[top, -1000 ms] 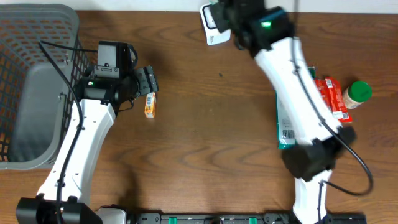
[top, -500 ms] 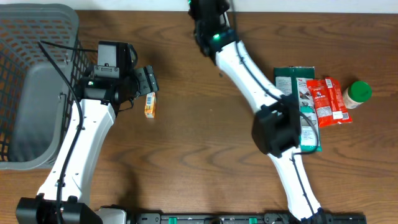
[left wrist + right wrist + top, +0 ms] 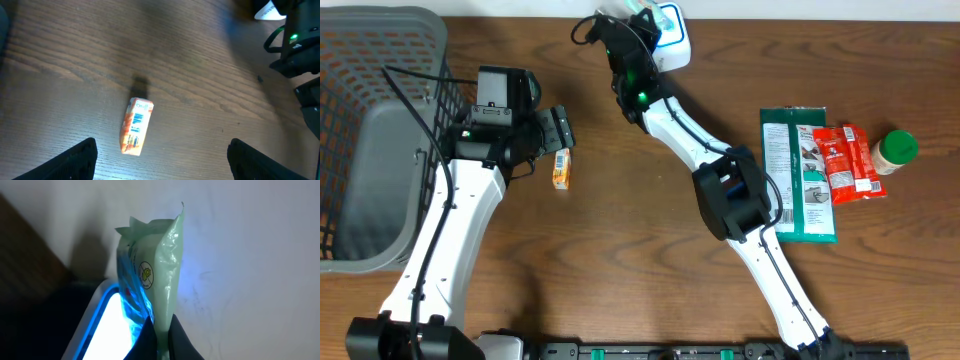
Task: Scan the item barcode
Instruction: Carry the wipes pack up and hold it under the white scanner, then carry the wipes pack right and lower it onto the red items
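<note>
Back and to the right of my right gripper in the overhead view lies the dark green packet (image 3: 813, 168), so I should lift, swing there, lower and release atop it.
My right gripper (image 3: 162, 336) is shut on the lower edge of a pale green packet (image 3: 152, 265), which stands upright. The packet is held against the scanner's blue-lit window (image 3: 107, 325). From overhead, the right gripper (image 3: 625, 22) is at the table's back edge, next to the white scanner (image 3: 672, 40). My left gripper (image 3: 162, 162) hangs open above the wood with nothing between its fingers. A small orange box (image 3: 136, 125) lies just ahead of it, also seen from overhead as the orange box (image 3: 561, 168) by the left gripper (image 3: 558, 130).
A grey mesh basket (image 3: 370, 120) fills the left edge. At the right lie a dark green packet (image 3: 798, 175), a red packet (image 3: 850, 158) and a green-lidded jar (image 3: 895, 150). The right arm (image 3: 730, 195) stretches diagonally across the middle.
The right arm has swung leftward along the back edge, bringing its gripper to the left of the scanner. The left arm and orange box have not moved.
</note>
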